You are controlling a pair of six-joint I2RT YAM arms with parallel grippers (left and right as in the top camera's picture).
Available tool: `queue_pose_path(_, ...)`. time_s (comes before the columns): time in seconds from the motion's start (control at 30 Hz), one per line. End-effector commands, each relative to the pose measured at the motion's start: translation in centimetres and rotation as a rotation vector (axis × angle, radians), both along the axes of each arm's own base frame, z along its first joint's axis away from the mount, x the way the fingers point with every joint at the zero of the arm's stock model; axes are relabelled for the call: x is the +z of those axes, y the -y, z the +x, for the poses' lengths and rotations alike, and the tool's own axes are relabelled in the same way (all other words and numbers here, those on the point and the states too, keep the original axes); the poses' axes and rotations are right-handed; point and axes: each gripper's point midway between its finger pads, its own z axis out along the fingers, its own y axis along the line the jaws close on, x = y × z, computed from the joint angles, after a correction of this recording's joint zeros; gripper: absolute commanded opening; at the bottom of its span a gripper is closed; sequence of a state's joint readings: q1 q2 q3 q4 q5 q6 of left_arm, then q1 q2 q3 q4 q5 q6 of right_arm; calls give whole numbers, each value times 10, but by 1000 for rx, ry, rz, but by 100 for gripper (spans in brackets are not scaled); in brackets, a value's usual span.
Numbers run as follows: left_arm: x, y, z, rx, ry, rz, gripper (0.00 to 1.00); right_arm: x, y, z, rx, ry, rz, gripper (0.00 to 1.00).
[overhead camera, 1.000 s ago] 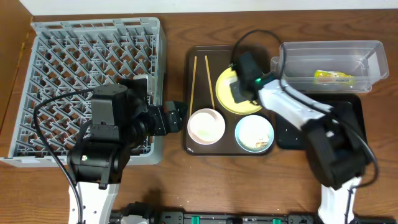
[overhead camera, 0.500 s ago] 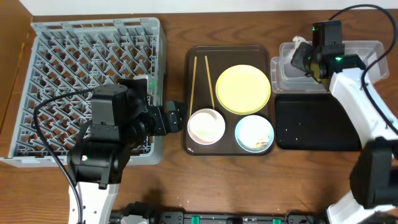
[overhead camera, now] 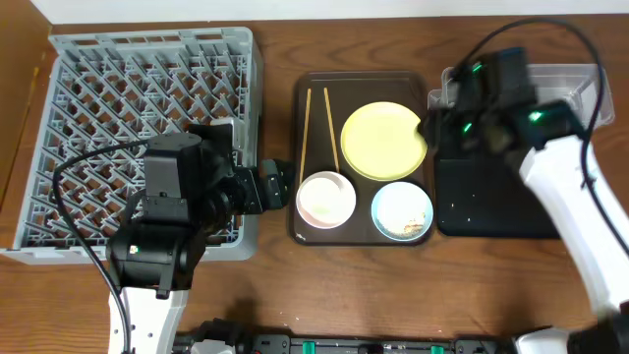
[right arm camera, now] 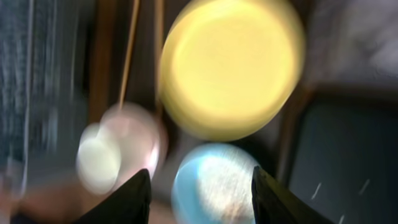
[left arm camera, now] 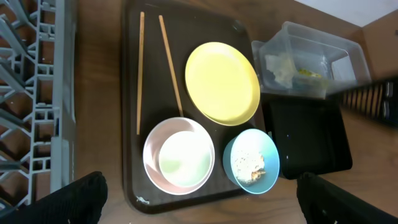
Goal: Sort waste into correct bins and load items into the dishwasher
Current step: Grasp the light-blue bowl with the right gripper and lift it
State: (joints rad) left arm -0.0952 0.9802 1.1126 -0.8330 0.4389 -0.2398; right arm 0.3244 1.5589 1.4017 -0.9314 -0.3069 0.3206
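I should next move my right gripper back and down onto the rim of the blue bowl by the pale pink bowl and close, since rice grains lie in the blue one.
A yellow plate, two chopsticks, a pale pink bowl with a small white cup in it, and a blue bowl holding rice grains all lie on the brown tray. The clear tub holds the tissue and the wrapper. The black tray lies in front of the tub. The grey rack stands at the left. My right gripper is open, empty and motion-blurred, above the plate and blue bowl. My left gripper is open wide and empty, beside the rack.
The dark brown serving tray sits mid-table between the rack and the black tray. A few pale specks lie in the black tray. My right arm and its cable reach over the tub and the black tray.
My right gripper went from the yellow plate to the clear tub, then swung back left toward the brown tray. The tissue now shows in the tub. The left arm has not moved.
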Motion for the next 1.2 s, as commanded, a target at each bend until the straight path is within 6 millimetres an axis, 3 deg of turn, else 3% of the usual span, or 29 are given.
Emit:
queue_pose_path(0.0,7,1,1,0,15,-9,98,-27,-26,-44,139,-108,-111,49)
queue_pose_path(0.07,7,1,1,0,15,-9,98,-43,-36,-64,199,-154,-171,48)
queue_pose_path(0.13,7,1,1,0,15,-9,98,-72,-50,-85,245,-194,-257,48)
queue_pose_path(0.33,7,1,1,0,15,-9,98,-126,-75,-98,347,-161,-329,49)
queue_pose_path(0.43,7,1,1,0,15,-9,98,-152,-69,-94,340,-150,-422,49)
queue_pose_path(0.53,7,1,1,0,15,-9,98,-169,-60,-92,330,-171,-487,36)
queue_pose_path(0.63,7,1,1,0,15,-9,98,-175,-58,-93,323,-188,-496,5)
queue_pose_path(0.73,7,1,1,0,15,-9,98,-167,-61,-90,321,-172,-485,1)
queue_pose_path(0.9,7,1,1,0,15,-9,98,-129,-77,-87,324,-124,-367,1)
queue_pose_path(1.0,7,1,1,0,15,-9,98,-89,-91,-86,314,-92,-178,1)
queue_pose_path(1.17,7,1,1,0,15,-9,98,-30,-79,-72,222,-72,82,1)
